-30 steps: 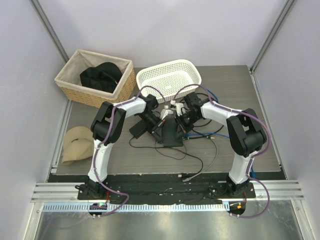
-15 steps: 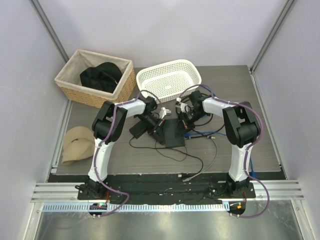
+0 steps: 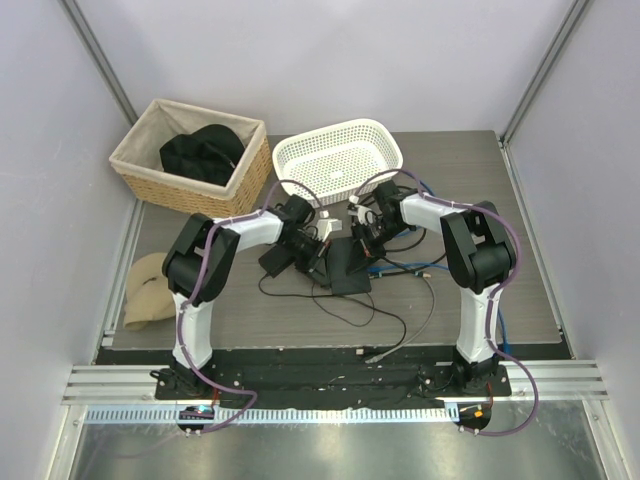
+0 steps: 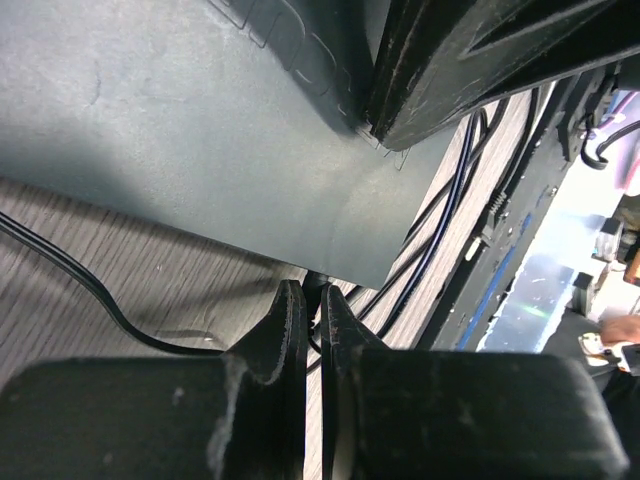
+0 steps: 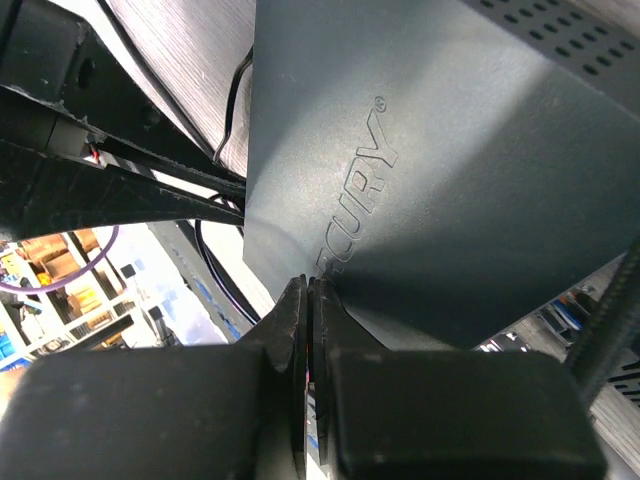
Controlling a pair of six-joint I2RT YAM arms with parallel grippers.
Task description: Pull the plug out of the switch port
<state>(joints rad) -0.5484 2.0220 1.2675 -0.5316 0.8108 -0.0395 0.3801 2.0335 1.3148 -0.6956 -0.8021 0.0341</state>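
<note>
My left gripper pulls the plug from the switch (image 3: 347,266) next, then lifts it up toward the wicker basket and releases it high above the table, since the plug sits in the switch's edge.
The switch (image 3: 347,266), a flat matte-black box, lies mid-table between my two grippers. In the left wrist view its face (image 4: 200,120) fills the upper frame, and a black plug (image 4: 315,279) with its thin cable sticks out of the near edge. My left gripper (image 4: 312,291) is pinched on that plug right at the switch's edge; it also shows in the top view (image 3: 320,255). My right gripper (image 5: 308,284) is shut, its tips pressed against the lettered face of the switch (image 5: 450,180) near one edge; it also shows in the top view (image 3: 364,236).
A smaller black power-adapter brick (image 3: 276,260) lies left of the switch. Black cables (image 3: 395,322) and a blue cable (image 3: 385,268) trail over the table. A white plastic basket (image 3: 338,155) and a wicker basket (image 3: 140,160) with black cloth stand behind. A tan hat (image 3: 148,285) lies at the left.
The left arm's elbow has swung down and to the left, with its gripper staying at the switch. The switch now shows more of its top face. The right gripper has barely moved.
</note>
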